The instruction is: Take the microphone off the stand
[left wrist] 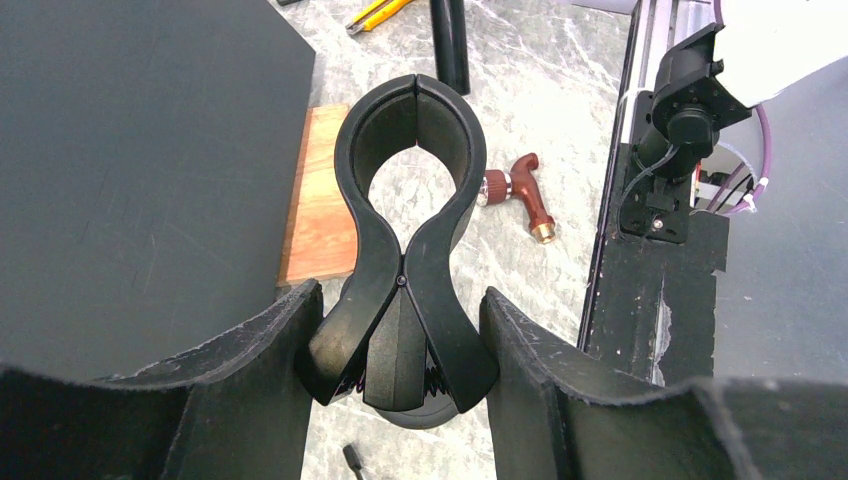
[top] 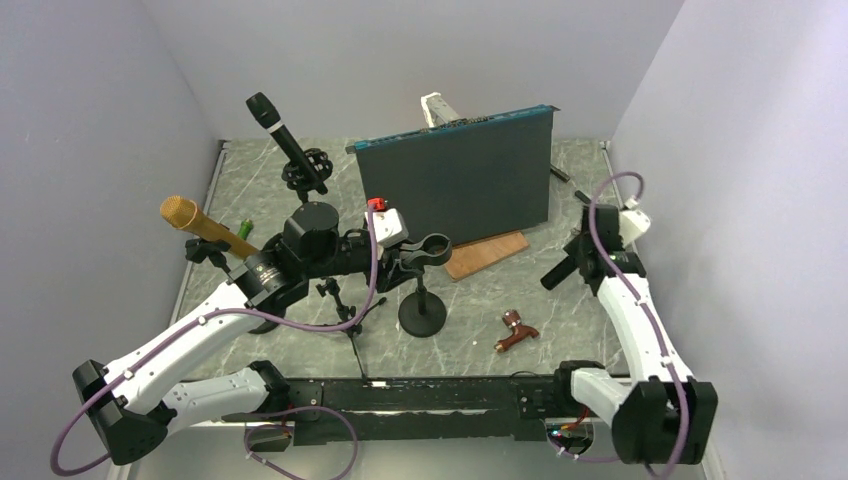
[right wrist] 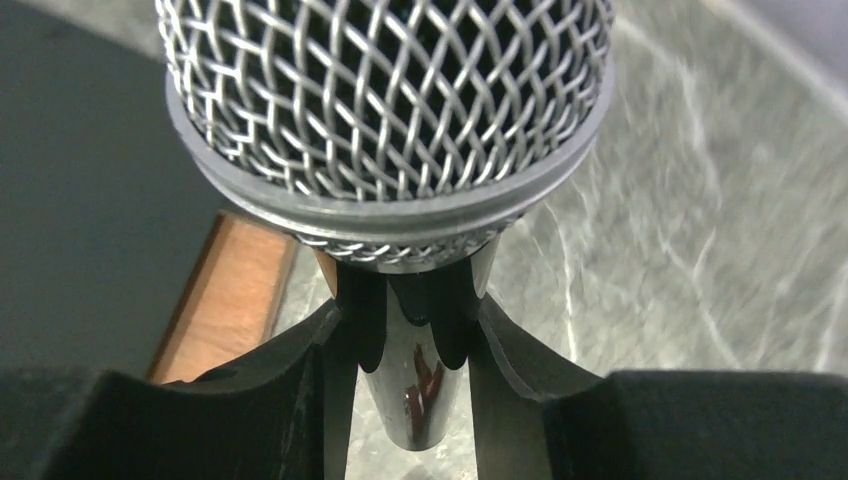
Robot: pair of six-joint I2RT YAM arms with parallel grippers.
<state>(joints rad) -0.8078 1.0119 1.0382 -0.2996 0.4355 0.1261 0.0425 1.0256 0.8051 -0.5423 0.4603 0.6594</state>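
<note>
The microphone goes down with my right gripper onto the bare tabletop past the brown-red fitting next, for release. That patch is empty and clear of the stand.
The stand [top: 422, 318] has a round black base and a black spring clip [top: 428, 250]. The clip's ring is closed and holds nothing. My left gripper [top: 400, 262] is shut on the clip's two handles. In the left wrist view the clip [left wrist: 385, 270] sits between the fingers of that gripper [left wrist: 400, 335]. My right gripper [top: 578, 258] is shut on the microphone [top: 556, 274] and holds it off the table at the right, well clear of the stand. In the right wrist view the silver mesh head [right wrist: 390, 110] fills the top, and the gripper [right wrist: 410, 345] clamps the dark shaft below it.
A black microphone [top: 278, 128] and a gold-headed one [top: 192, 218] stand on other stands at the back left. A black panel [top: 455, 185] leans at the back, with a wooden block [top: 487, 255] in front of it. A brown-red fitting [top: 515, 330] lies near the stand's base.
</note>
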